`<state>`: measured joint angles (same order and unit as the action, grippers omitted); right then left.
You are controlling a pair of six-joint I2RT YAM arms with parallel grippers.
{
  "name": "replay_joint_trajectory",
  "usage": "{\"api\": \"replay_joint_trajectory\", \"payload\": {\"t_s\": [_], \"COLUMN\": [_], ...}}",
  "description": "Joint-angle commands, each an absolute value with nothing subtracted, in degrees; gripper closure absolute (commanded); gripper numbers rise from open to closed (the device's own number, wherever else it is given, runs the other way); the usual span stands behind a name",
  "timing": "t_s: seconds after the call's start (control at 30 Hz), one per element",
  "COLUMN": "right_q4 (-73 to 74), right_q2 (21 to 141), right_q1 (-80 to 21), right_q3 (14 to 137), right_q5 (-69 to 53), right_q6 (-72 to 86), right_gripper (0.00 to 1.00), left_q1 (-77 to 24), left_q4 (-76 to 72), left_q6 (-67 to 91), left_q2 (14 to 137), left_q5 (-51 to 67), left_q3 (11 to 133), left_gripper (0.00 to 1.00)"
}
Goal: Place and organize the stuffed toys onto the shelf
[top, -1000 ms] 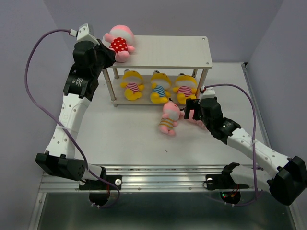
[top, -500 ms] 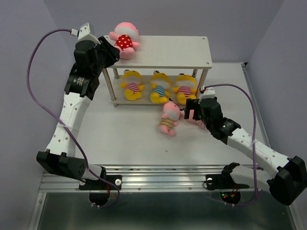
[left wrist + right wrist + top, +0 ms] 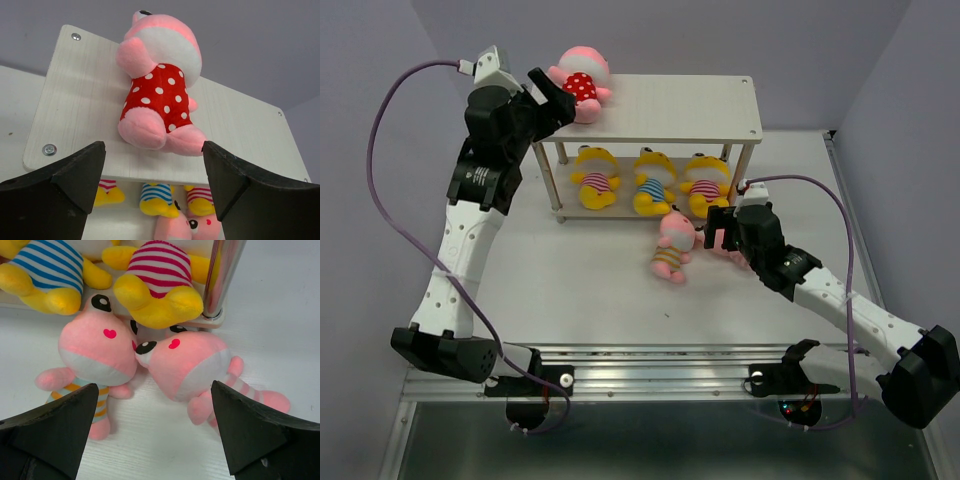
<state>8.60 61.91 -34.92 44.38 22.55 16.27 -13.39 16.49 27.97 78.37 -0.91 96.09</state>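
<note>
The left gripper moves down, back and to the right in the top view onto the yellow-teal striped toy's nearer foot [image 3: 662, 270] next, because it juts toward open table.
A pink stuffed toy in a red polka-dot outfit [image 3: 578, 80] [image 3: 160, 85] lies on the left end of the shelf's top board [image 3: 680, 105] [image 3: 75, 100]. My left gripper [image 3: 548, 97] [image 3: 154, 150] is open just in front of the toy's feet and holds nothing. Three yellow striped toys [image 3: 595, 178] [image 3: 653, 180] [image 3: 705, 180] sit on the lower board. On the table in front of the shelf, two pink toys lie head to head: one in yellow-teal stripes [image 3: 672, 245] [image 3: 95, 347], one in pink stripes [image 3: 723, 243] [image 3: 190, 365]. My right gripper [image 3: 725, 232] [image 3: 155, 390] hovers open above them.
The shelf's front right metal leg [image 3: 222, 275] [image 3: 745, 165] stands just beyond the pink-striped toy. A metal rail [image 3: 650, 375] runs along the table's near edge. Purple cables loop beside both arms, and purple walls close in the back and sides.
My left gripper has opened and let go of the polka-dot toy, which now rests further onto the top board. The right arm has not moved.
</note>
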Motion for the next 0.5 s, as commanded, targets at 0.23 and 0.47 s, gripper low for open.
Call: {"api": "replay_joint_trajectory", "payload": {"t_s": [0.23, 0.47], "right_q4": [7.73, 7.12], "right_q2": [60.03, 57.04], "right_q1": [-35.16, -35.85], "right_q3": [44.91, 42.63], "right_q5": [20.30, 7.05], "right_q6": [14.42, 10.72], "right_gripper": [0.00, 0.00], "left_q1": [-13.10, -13.18], "left_q4": [12.40, 9.50], "left_q6": [28.38, 38.03], "left_q2": [68.21, 55.05], "left_q5": [-0.26, 2.45], "left_q3": [90.10, 68.26], "left_gripper": [0.01, 0.01]}}
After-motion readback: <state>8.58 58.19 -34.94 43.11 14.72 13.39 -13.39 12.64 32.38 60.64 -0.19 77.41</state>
